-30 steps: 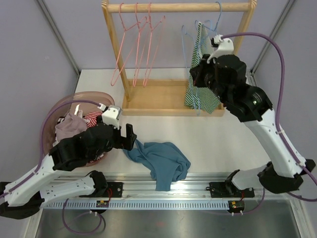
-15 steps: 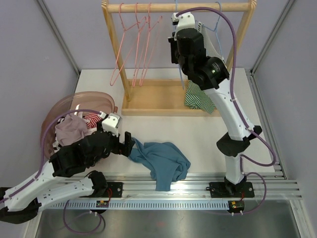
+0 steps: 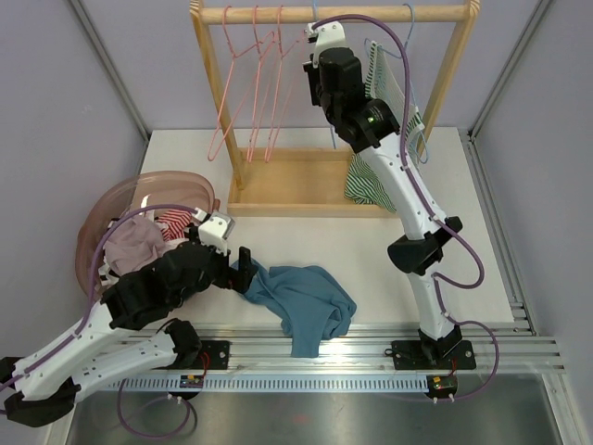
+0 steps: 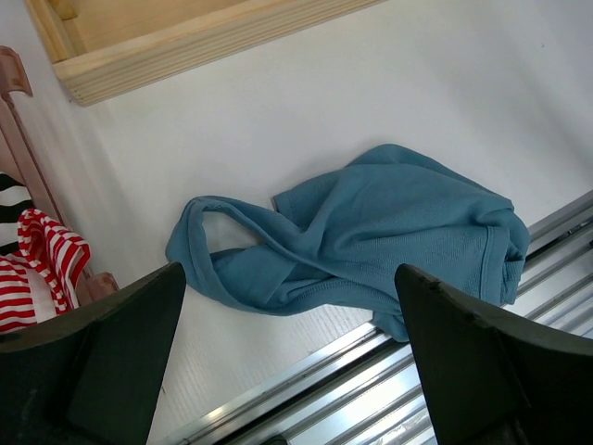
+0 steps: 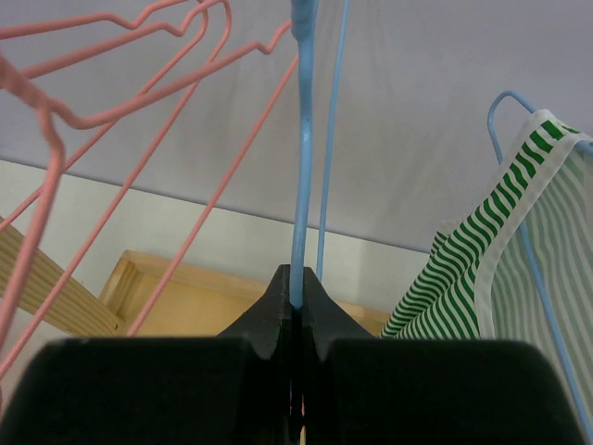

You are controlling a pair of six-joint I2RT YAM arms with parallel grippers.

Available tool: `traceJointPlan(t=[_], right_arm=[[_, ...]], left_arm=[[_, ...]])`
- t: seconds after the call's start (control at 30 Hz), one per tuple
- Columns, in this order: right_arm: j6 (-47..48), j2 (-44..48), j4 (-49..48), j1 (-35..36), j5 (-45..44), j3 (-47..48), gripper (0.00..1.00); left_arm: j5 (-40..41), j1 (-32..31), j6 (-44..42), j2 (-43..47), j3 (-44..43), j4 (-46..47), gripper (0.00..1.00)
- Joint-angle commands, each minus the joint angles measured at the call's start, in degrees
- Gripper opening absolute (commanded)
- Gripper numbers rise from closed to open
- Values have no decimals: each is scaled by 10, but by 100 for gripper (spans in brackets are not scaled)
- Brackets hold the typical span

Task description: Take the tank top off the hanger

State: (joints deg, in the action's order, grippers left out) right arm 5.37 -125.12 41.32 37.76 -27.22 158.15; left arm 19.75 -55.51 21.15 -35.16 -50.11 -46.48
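Observation:
My fingers hold a bare blue hanger, apart from the tank top. My right gripper should next shift slightly toward the pink hangers and open off the wire (image 5: pixel 297 284).
A green-and-white striped tank top (image 3: pixel 378 181) hangs from a blue hanger (image 3: pixel 409 37) at the right end of the wooden rack's rod (image 3: pixel 435 13). In the right wrist view the tank top (image 5: pixel 519 241) is off to the right, apart from the fingers. My right gripper (image 3: pixel 321 88) is up near the rod, left of the tank top. It (image 5: pixel 296 297) is shut on the wire of another blue hanger (image 5: pixel 301 167). My left gripper (image 3: pixel 243 271) hovers open, low over a crumpled teal garment (image 3: pixel 301 297); in the left wrist view the left gripper (image 4: pixel 289 273) has that teal garment (image 4: pixel 389 222) lying between and beyond its fingers.
Several pink hangers (image 3: pixel 264 83) hang on the left half of the rod. The rack's wooden base (image 3: pixel 287 190) sits at the table's back. A pink basket (image 3: pixel 97 213) of clothes stands at the left. A metal rail (image 3: pixel 371 345) runs along the near edge.
My right arm swung left along the rod, away from the striped tank top, gripper still shut. My left arm came down a little toward the teal garment.

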Motion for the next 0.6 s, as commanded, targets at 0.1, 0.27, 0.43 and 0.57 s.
traceJointPlan(t=[0.1,0.27,0.43,0.57], right_arm=[[-10,14,-34,-6,59,0,0],[-30,36,-19,-5,76,-22,1],[-40,59,-8,-6,79,-33,39],[-50,101,0,-5,88,-63,56]], left_arm=[[-28,8,-13,-1,0,33,99],[-55,14,-8,0,1,43,99],[-56,12,15,-20,-12,46,99],[-62,3,30,-40,-10,65,99]])
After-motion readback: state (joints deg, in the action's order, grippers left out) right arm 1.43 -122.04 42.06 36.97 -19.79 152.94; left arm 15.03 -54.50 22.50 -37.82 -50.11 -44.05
